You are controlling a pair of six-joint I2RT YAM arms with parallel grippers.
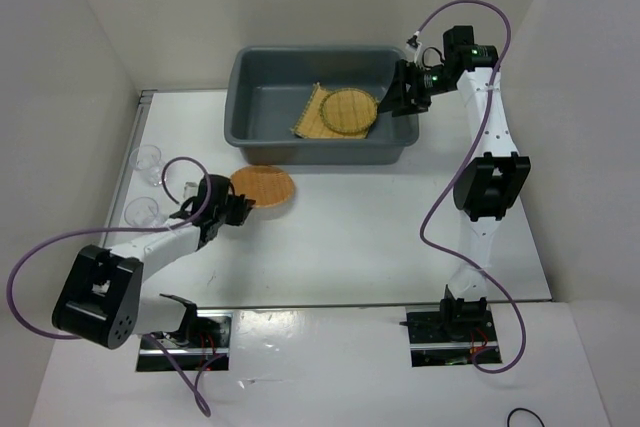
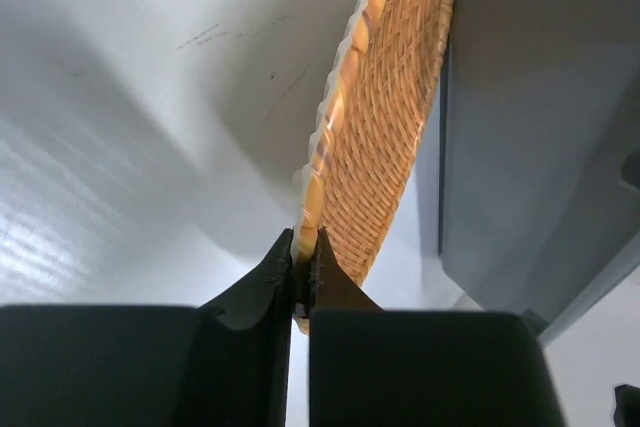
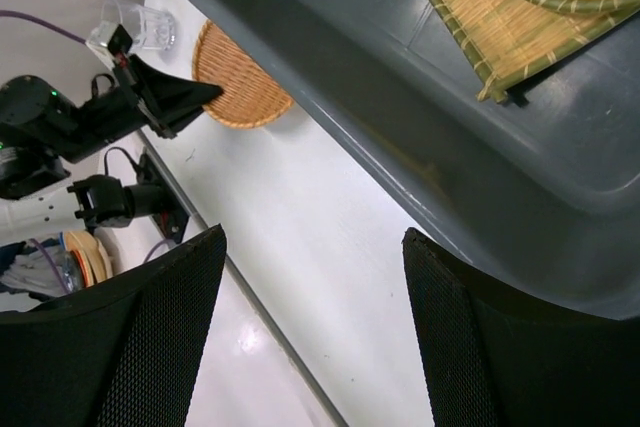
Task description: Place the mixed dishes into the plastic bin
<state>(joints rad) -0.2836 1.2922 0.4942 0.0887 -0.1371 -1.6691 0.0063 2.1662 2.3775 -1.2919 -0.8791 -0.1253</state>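
Note:
My left gripper rises over the bin's front side next, lowers onto the yellow woven plate [image 1: 349, 110] and releases, since the plate lies outward of my gripper behind that side.
The dark grey plastic bin [image 1: 320, 150] stands at the back centre. Inside lie the square bamboo-slat tray [image 1: 308, 122] and, on it, the round yellow woven plate [image 1: 349, 110]. The round orange-brown plate [image 1: 266, 185] is in front of the bin's left front wall. My left gripper [image 1: 238, 205] is shut on its near rim; the left wrist view shows the jaws [image 2: 305, 247] pinching the plate [image 2: 385, 117] beside the bin wall [image 2: 530, 127]. My right gripper [image 1: 395, 99] is open and empty over the bin's right rim [image 3: 400, 107]. Two clear cups [image 1: 147, 161] [image 1: 140, 211] stand at far left.
White walls close in the table on the left, back and right. A metal strip runs along the table's left edge [image 1: 128, 162], beside the cups. The right arm's purple cable [image 1: 440, 207] loops over the table's right side.

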